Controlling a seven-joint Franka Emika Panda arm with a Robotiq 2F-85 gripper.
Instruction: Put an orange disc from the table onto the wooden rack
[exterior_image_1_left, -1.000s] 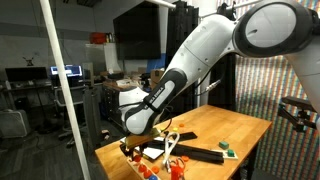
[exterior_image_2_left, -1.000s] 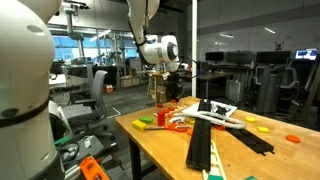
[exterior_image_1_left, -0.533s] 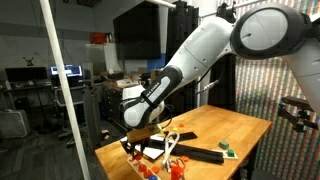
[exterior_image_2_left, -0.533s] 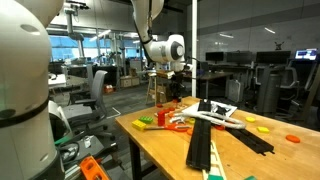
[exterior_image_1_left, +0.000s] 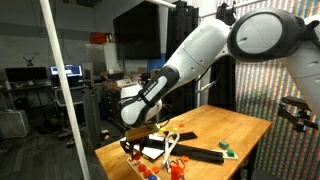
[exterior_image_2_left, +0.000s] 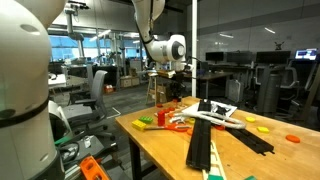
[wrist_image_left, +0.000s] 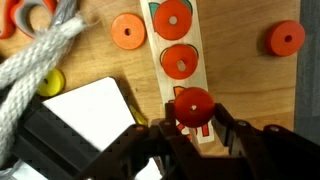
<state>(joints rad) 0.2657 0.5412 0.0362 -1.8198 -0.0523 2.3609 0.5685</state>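
The gripper moves down onto the rack's bare part (wrist_image_left: 174, 93) beside the second orange disc next and releases the third, because the row of seated discs ends there.
In the wrist view my gripper (wrist_image_left: 194, 112) is shut on an orange disc (wrist_image_left: 194, 106) and holds it just above the near end of the wooden rack (wrist_image_left: 156, 45), a pale narrow strip. Two orange discs (wrist_image_left: 172, 19) (wrist_image_left: 178, 62) sit in a row on the rack beyond the held one. Two more orange discs lie loose on the table (wrist_image_left: 240, 85), one left of the rack (wrist_image_left: 128, 31) and one at the far right (wrist_image_left: 286, 39). In both exterior views the gripper (exterior_image_1_left: 150, 133) (exterior_image_2_left: 172, 92) hangs over the cluttered end of the table (exterior_image_1_left: 232, 124) (exterior_image_2_left: 250, 152).
A thick white rope (wrist_image_left: 40, 60), an orange ring (wrist_image_left: 30, 14), a yellow piece (wrist_image_left: 50, 83) and a white board (wrist_image_left: 95, 108) lie left of the rack. Long black track pieces (exterior_image_2_left: 205, 135) and small coloured parts (exterior_image_2_left: 292, 138) lie on the table.
The arm has shifted slightly over the table's cluttered end and then held still. The gripper stays low over the same spot.
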